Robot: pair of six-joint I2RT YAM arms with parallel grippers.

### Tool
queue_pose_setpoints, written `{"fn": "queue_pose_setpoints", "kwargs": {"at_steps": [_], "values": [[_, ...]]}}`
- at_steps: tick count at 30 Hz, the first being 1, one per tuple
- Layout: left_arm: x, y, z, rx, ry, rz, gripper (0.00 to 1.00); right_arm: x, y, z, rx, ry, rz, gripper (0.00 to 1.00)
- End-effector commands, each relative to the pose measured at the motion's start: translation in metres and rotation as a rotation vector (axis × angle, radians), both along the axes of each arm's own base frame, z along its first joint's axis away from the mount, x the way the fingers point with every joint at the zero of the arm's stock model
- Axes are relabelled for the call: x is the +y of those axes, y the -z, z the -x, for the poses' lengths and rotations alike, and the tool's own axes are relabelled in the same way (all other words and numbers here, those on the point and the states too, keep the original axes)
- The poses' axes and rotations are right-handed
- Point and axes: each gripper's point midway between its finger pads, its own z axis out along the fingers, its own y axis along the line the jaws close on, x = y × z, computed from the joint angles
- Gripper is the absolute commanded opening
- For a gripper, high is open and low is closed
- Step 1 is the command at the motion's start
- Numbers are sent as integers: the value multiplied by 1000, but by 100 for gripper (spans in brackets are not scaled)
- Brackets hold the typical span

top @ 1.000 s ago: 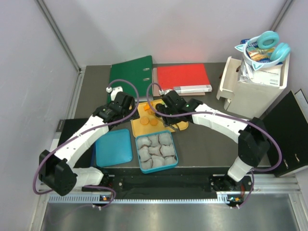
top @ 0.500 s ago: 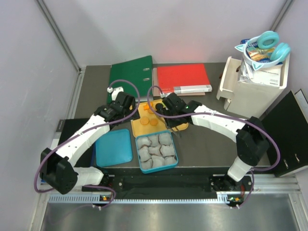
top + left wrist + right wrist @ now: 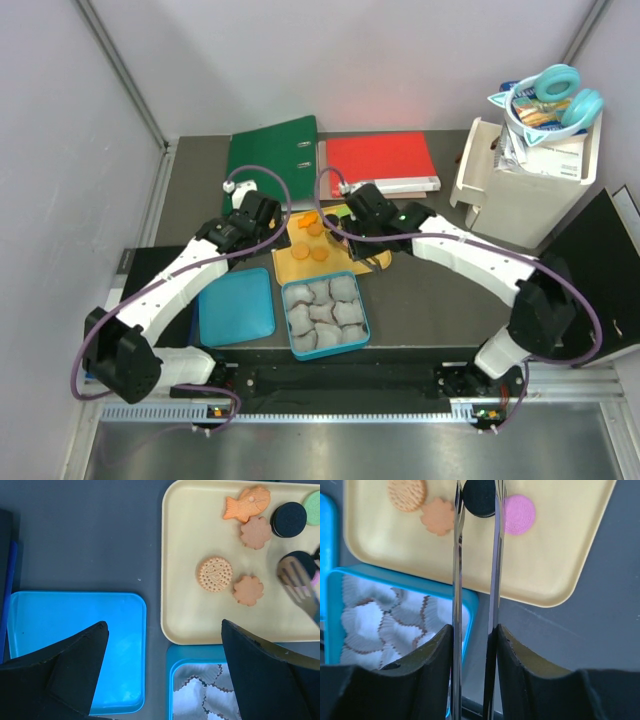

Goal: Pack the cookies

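I should lift the black cookie with my right gripper, move back over the box's empty corner cup nearest the gripper and let go with the tongs, because that cup is further back from the gripper.
Several cookies lie on a yellow tray: a round biscuit, two flower shapes, a fish, a black one and a green one. My right gripper is shut on metal tongs. The tongs' tips stand on either side of a black cookie, next to a pink cookie. I cannot tell whether it is lifted. My left gripper is open and empty, above the gap between the blue lid and the tray.
A blue box lined with grey paper cups sits in front of the tray, with the blue lid to its left. A green binder and a red binder lie behind. A white bin with headphones stands at the right.
My right arm has moved a little to the right and up, carrying the tongs. The left arm has not moved.
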Motion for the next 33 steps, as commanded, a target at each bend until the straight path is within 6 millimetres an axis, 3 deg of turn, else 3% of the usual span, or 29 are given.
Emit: {"fn": "queue_pose_setpoints", "kwargs": {"at_steps": [1,9,18,25,33], "values": [[-1,-10,-11,-35,-4,-8,99,-4,-78,2,-128,-6,-115,30],[-8,-8,-17,-22,13,-5,99,-27,-98,57,-110,-79,-202,30],[-13,-6,-24,-21,29,-7,99,-59,-81,124,15,-145,-219,30],[-23,-2,-26,-10,50,30,99,-56,-76,143,29,-172,-232,30],[-20,-2,-23,-7,43,26,99,-50,-62,140,35,-185,-204,29]]}}
